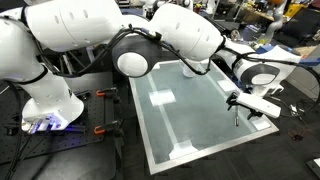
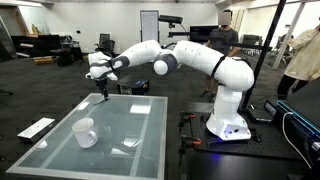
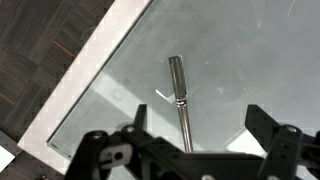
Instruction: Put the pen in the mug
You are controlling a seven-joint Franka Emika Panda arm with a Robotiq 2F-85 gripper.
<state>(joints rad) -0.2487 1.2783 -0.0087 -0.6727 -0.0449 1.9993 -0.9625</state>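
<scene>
I will next move my gripper down over the middle of the pen (image 1: 237, 118) (image 3: 179, 98) and close my fingers there, because the pen is below my gripper, between the spread fingers.
The pen (image 3: 179, 98) is a thin dark stick that appears to lie on the glass tabletop (image 3: 225, 70), close to the table's white-framed edge. It also shows in both exterior views (image 1: 237, 117) (image 2: 102, 101), just under the gripper. My gripper (image 3: 198, 116) hovers right above it with its fingers wide apart; the pen runs between them, nearer one finger. The gripper also shows in both exterior views (image 1: 245, 100) (image 2: 100, 74). The small white mug (image 2: 85, 132) stands upright on the glass well away from the gripper, toward the opposite end of the table.
The glass table (image 1: 190, 120) has a white frame (image 3: 75, 95), with dark carpet beyond it. The robot base (image 2: 228, 125) stands beside the table. A flat white object (image 2: 38, 127) lies off the table. People stand in the background (image 2: 300, 60).
</scene>
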